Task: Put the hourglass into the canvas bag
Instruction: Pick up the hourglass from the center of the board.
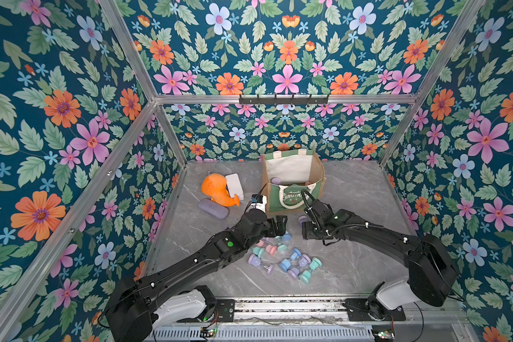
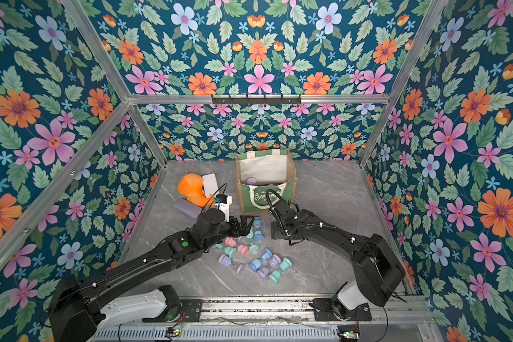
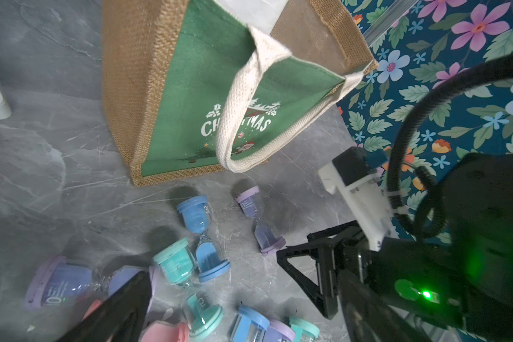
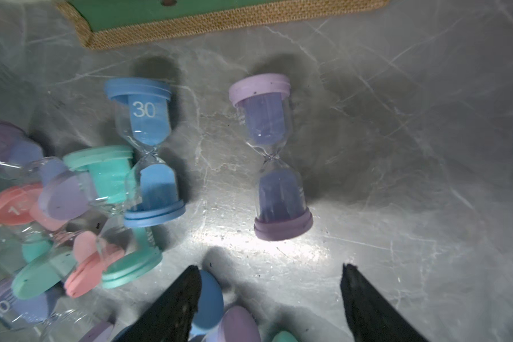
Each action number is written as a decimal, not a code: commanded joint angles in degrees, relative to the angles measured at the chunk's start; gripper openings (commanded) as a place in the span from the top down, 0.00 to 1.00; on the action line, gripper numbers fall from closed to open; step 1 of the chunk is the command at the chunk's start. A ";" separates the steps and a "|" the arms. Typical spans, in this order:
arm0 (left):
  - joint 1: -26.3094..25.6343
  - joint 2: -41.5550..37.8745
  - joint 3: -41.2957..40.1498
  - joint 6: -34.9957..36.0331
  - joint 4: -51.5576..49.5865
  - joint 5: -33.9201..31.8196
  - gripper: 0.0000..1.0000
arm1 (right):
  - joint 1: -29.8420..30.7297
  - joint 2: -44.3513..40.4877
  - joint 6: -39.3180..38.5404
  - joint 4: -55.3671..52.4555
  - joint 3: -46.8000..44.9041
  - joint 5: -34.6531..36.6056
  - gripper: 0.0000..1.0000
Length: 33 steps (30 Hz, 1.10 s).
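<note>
My right gripper will move down and outward next and close around the purple hourglass's near bulb, which is below and outward of its open fingers.
The canvas bag (image 1: 290,197) (image 2: 263,199) stands open at the back middle of the table, green front with white "CHRISTMAS" print (image 3: 190,88). A purple hourglass (image 4: 270,157) (image 3: 261,219) (image 1: 302,219) lies alone on the table just in front of it. My right gripper (image 4: 270,275) (image 1: 304,232) hangs open just in front of this hourglass, touching nothing. Beside it lie a blue hourglass (image 4: 148,148) and a pile of several pastel hourglasses (image 1: 285,257) (image 2: 255,260). My left gripper (image 3: 249,314) (image 1: 280,226) is open over the pile's far edge, empty.
An orange whale-shaped toy (image 1: 216,189), a white box (image 1: 234,181) and a purple case (image 1: 213,208) lie left of the bag. A purple thing (image 1: 277,180) sits inside the bag. The two grippers face each other closely. Floral walls close in the table.
</note>
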 commanded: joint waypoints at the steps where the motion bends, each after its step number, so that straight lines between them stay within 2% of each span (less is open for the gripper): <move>1: -0.09 0.43 0.03 -0.88 1.17 -0.78 0.00 | 0.03 2.45 1.21 2.91 0.24 1.05 0.24; 18: -0.04 1.03 0.33 0.38 -0.15 -2.10 0.00 | -0.26 12.30 1.05 3.42 2.29 4.39 0.32; 33: -0.04 1.90 1.12 1.00 -0.61 -2.29 0.00 | -0.54 14.89 0.75 3.84 2.51 3.86 0.51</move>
